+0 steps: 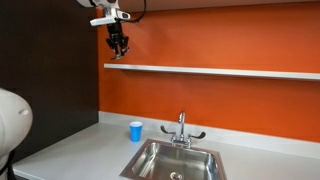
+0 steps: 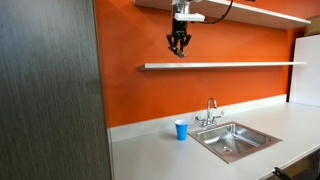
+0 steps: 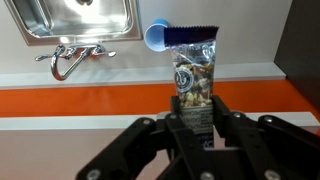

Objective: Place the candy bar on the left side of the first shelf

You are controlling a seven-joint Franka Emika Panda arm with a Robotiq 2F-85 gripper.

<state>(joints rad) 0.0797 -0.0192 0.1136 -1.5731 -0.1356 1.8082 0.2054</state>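
My gripper moves toward the orange wall and down over the shelf's end by the dark panel [image 1: 128, 67] next, since the candy bar juts past the shelf's front edge.
My gripper [image 1: 118, 52] hangs just above the left end of the first shelf [image 1: 230, 71], a thin white ledge on the orange wall; both also show in the exterior view from the other place, gripper [image 2: 179, 50] and shelf [image 2: 230, 65]. In the wrist view the gripper [image 3: 192, 112] is shut on the candy bar [image 3: 191, 68], a slim dark wrapper with a clear window of nuts and a round logo, pointing away from the jaws. In both exterior views the bar is too small to make out below the fingers.
A small blue cup [image 1: 135, 131] stands on the pale countertop [image 1: 80, 150] next to a steel sink [image 1: 172, 161] with a faucet [image 1: 181, 128]. The cup [image 3: 156, 36] and the faucet [image 3: 72, 60] show in the wrist view. A higher shelf [image 2: 270, 12] runs above the gripper.
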